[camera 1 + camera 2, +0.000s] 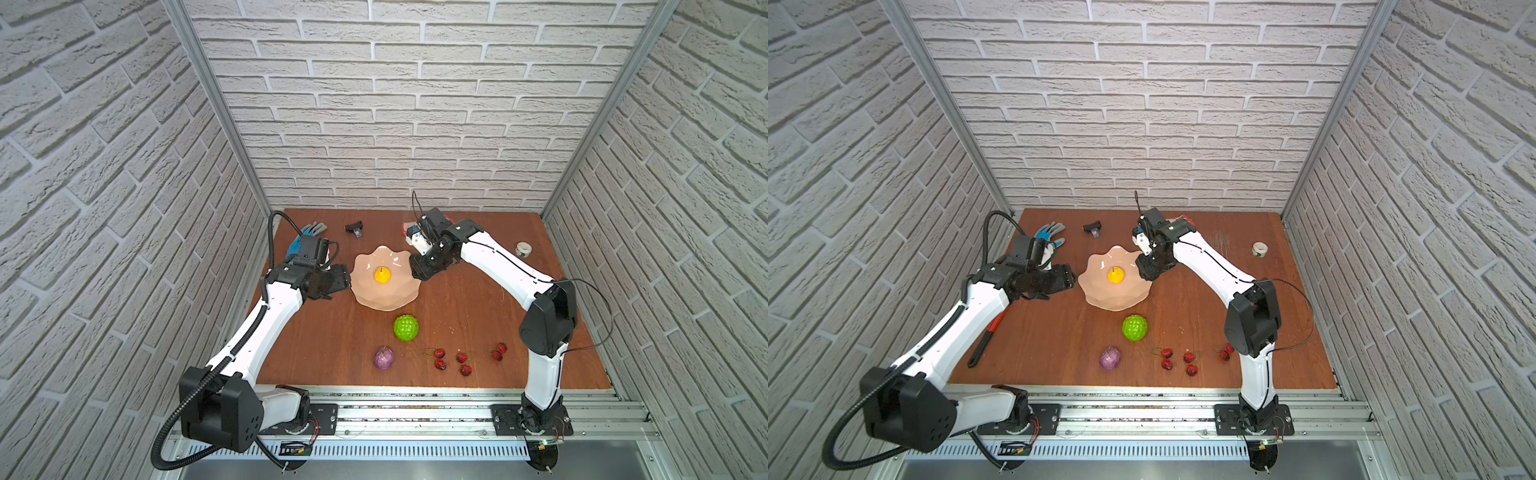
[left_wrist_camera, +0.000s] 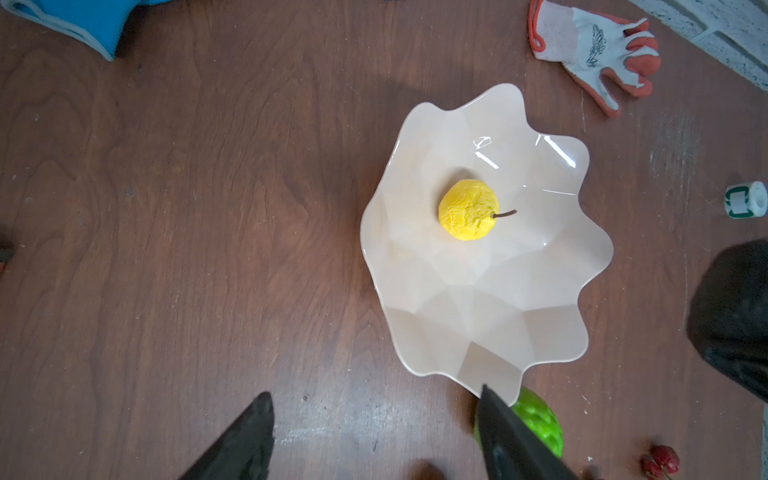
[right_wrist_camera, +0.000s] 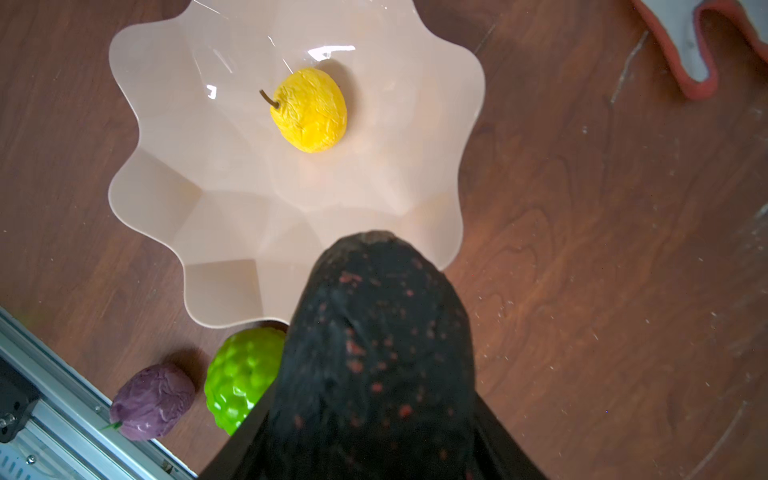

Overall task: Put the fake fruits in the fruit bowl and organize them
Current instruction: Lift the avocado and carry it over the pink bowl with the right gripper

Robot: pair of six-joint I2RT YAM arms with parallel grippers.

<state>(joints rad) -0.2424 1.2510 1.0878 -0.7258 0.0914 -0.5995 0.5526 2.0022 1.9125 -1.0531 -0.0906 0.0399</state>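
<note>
The bottom of the bowl is empty beside the yellow fruit, so my right gripper next needs to carry the dark avocado [image 3: 382, 332] over the bowl's rim and down to that spot, then let go of it.
The pale peach fruit bowl [image 1: 368, 297] [image 1: 1100, 293] stands mid-table in both top views, with a yellow fruit [image 1: 382, 275] [image 2: 468, 210] [image 3: 309, 110] lying inside it. My right gripper [image 1: 419, 272] hovers at the bowl's right rim, shut on a dark avocado [image 3: 382, 332] that covers the fingertips in the right wrist view. My left gripper [image 1: 347, 281] [image 2: 374, 395] is open and empty just left of the bowl. On the table in front lie a bumpy green ball [image 1: 406, 327], a purple fruit [image 1: 384, 358] and several red berries [image 1: 439, 354].
A blue glove [image 1: 309, 237], a small black object [image 1: 354, 229] and an orange-white glove [image 2: 594, 54] lie at the back. A white tape roll [image 1: 523, 249] sits back right. A red-handled black tool [image 1: 986, 336] lies under the left arm. A metal rail [image 1: 415, 399] edges the front.
</note>
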